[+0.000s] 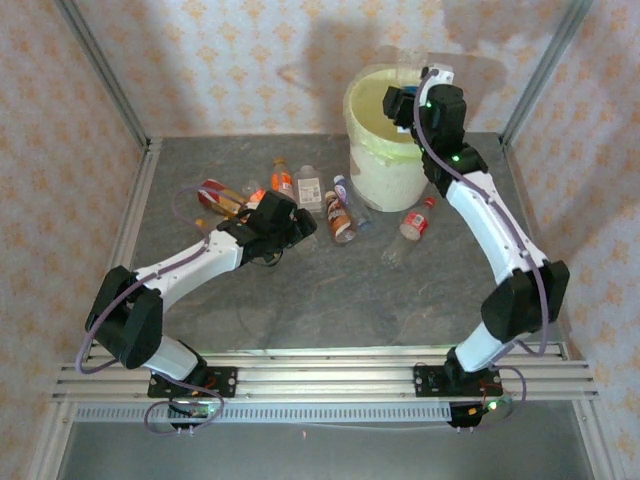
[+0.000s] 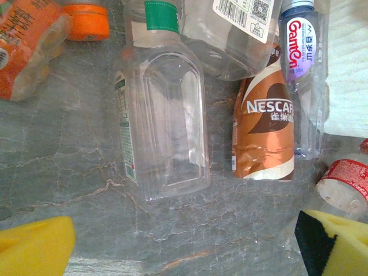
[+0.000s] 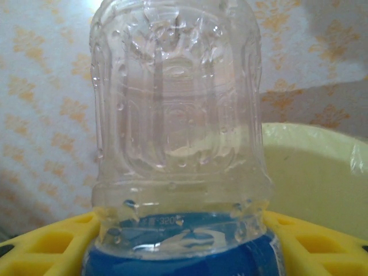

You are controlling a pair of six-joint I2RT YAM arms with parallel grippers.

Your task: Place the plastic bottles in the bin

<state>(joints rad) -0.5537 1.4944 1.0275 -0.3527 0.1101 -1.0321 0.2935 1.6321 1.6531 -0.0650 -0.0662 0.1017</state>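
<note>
The bottle still points at the wall, so my right gripper should turn, tip down over the bin's opening [image 1: 376, 108] [image 3: 319, 178] below it and let go.
The bin [image 1: 390, 150] stands at the back right, a cream bucket with a pale bag over its rim [image 3: 313, 172]. My right gripper [image 1: 420, 85] hovers over it, shut on a clear plastic bottle with a blue label [image 3: 178, 115], which is squeezed between the yellow fingers [image 3: 43, 247]. My left gripper [image 1: 293, 224] hangs open just above the table, its yellow fingertips [image 2: 34, 247] wide apart with bare stone between them. Just beyond it lie a clear bottle with a green-and-white label [image 2: 164, 121], a brown Nescafe bottle [image 2: 264, 126] and a slim blue-capped bottle [image 2: 303, 69].
More bottles lie around: an orange one [image 2: 26, 40], one with a barcode label [image 2: 236, 34], a red-labelled one [image 2: 345, 181] and a red-capped one [image 1: 417, 218] in front of the bin. Patterned walls and metal posts close in the grey stone table [image 1: 330, 300].
</note>
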